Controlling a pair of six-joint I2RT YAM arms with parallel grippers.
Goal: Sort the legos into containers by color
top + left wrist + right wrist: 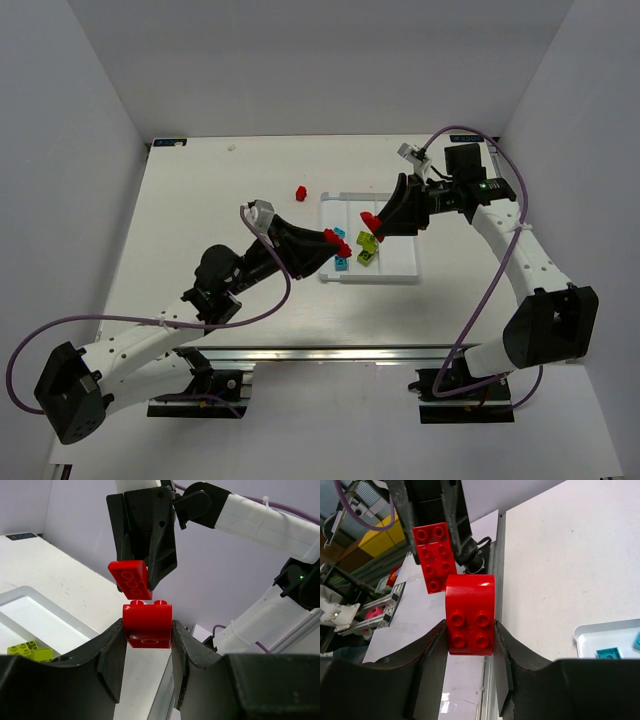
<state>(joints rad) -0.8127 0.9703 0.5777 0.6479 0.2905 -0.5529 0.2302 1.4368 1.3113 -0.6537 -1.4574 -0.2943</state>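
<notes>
I need to move my right gripper to the right in the top view and down to release its red brick, because the tray's empty section (398, 256) is below the gripper.
The white tray (398, 262) lies mid-table, with two cyan-blue bricks (342, 263) near its left side and two lime bricks (367, 256) in the middle. My left gripper (338, 240) is shut on a red brick (147, 625) over the tray's left part. My right gripper (372, 220) is shut on another red brick (470, 615), held above the tray. The two held bricks hang close together, tip to tip but apart. In the left wrist view the right gripper's red brick (131, 580) hangs just beyond mine.
A third red brick (300, 191) lies on the white table, left of the tray's far corner. A lime brick (30, 651) shows in the tray below the left gripper. A cyan brick (609, 653) shows at a tray corner (592, 630) in the right wrist view.
</notes>
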